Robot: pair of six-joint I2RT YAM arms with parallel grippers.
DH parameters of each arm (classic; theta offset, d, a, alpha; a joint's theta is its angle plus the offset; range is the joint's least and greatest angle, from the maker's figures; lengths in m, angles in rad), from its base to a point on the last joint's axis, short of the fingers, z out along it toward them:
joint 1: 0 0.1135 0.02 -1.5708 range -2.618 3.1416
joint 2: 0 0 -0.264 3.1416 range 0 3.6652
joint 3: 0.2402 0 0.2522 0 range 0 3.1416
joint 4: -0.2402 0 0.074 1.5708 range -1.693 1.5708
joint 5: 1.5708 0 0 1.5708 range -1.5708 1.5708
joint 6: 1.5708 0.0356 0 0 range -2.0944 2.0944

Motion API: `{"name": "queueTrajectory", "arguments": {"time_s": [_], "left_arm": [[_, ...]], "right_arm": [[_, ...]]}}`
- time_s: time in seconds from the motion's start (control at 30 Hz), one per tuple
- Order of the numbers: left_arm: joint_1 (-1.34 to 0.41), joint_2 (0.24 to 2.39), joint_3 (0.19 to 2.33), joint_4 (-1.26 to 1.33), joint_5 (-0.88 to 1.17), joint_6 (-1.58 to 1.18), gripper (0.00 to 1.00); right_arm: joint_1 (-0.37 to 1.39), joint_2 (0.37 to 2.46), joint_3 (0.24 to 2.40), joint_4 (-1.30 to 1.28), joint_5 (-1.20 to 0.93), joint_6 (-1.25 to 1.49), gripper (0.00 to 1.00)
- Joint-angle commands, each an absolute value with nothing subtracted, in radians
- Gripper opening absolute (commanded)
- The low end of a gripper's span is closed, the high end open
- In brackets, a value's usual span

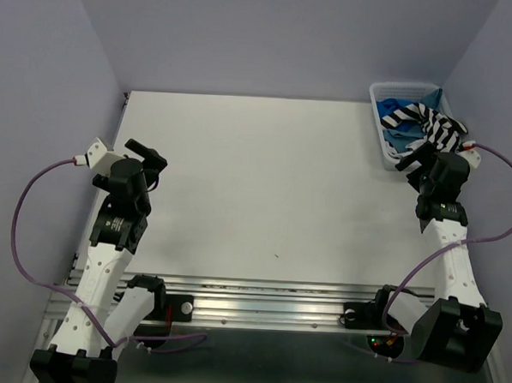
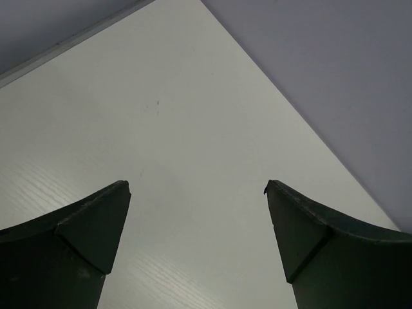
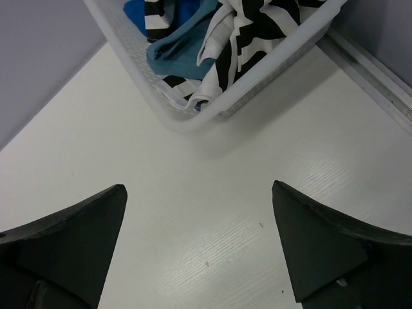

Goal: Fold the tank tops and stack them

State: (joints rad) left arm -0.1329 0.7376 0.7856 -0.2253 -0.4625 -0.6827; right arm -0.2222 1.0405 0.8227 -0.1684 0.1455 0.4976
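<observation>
The striped top's end lies outward of the right gripper's fingers, so the right gripper will next move outward over the basket, then down onto that end by the royal blue.
The tank tops lie bunched in a white lattice basket at the table's far right. The black-and-white striped top lies on top, also in the right wrist view. A teal blue top and a bright royal blue top show under it. My right gripper is open and empty just in front of the basket, its fingers apart above bare table. My left gripper is open and empty at the far left, its fingers over bare table.
The white table is boxed by lavender walls at the back and sides. An aluminium rail runs along the near edge between the arm bases. Purple cables loop off both arms.
</observation>
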Motion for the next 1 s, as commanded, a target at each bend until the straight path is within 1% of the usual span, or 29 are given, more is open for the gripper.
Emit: {"name": "queueTrajectory", "arguments": {"time_s": [0.0,0.17,0.27,0.33,0.37,0.4,0.5,0.53,0.57,0.63,0.67,0.73,0.77,0.87,0.9,0.97], "left_arm": [[-0.130,0.741,0.793,-0.198,-0.465,-0.681,0.99],[-0.130,0.745,0.792,-0.189,-0.465,-0.675,0.99],[-0.130,0.755,0.795,-0.176,-0.462,-0.676,0.99],[-0.130,0.762,0.795,-0.167,-0.457,-0.676,0.99],[-0.130,0.765,0.798,-0.166,-0.456,-0.676,0.99],[-0.130,0.775,0.799,-0.161,-0.453,-0.672,0.99],[-0.130,0.791,0.805,-0.161,-0.457,-0.664,0.99],[-0.130,0.795,0.805,-0.161,-0.462,-0.663,0.99],[-0.130,0.798,0.805,-0.161,-0.463,-0.661,0.99],[-0.129,0.807,0.804,-0.152,-0.471,-0.658,0.99],[-0.130,0.814,0.804,-0.146,-0.472,-0.657,0.99],[-0.129,0.824,0.807,-0.132,-0.471,-0.650,0.99],[-0.127,0.837,0.813,-0.130,-0.471,-0.649,0.99],[-0.129,0.868,0.824,-0.120,-0.468,-0.640,0.99],[-0.129,0.874,0.827,-0.118,-0.468,-0.638,0.99],[-0.129,0.899,0.837,-0.112,-0.466,-0.632,0.99]], "right_arm": [[-0.222,1.029,0.841,-0.107,0.143,0.486,1.00],[-0.222,1.061,0.874,-0.028,-0.030,0.445,1.00],[-0.189,1.130,0.958,-0.050,-0.061,0.408,1.00],[-0.134,1.228,1.073,-0.078,0.029,0.344,1.00],[-0.079,1.267,1.115,-0.089,0.126,0.321,1.00],[-0.065,1.351,1.205,-0.116,0.162,0.295,1.00],[-0.064,1.483,1.348,-0.153,0.248,0.264,1.00],[-0.064,1.576,1.397,-0.164,0.286,0.259,1.00],[-0.064,1.626,1.510,-0.181,0.364,0.253,1.00],[-0.064,1.725,1.627,-0.218,0.440,0.212,1.00],[-0.064,1.818,1.732,-0.233,0.498,0.195,1.00],[-0.064,1.912,1.837,-0.255,0.549,0.169,1.00],[-0.064,2.006,1.942,-0.279,0.587,0.164,1.00],[-0.064,2.136,2.100,-0.336,0.626,0.147,1.00],[-0.064,2.214,2.146,-0.342,0.644,0.144,1.00],[-0.074,2.285,2.261,-0.342,0.716,0.124,1.00]]}}
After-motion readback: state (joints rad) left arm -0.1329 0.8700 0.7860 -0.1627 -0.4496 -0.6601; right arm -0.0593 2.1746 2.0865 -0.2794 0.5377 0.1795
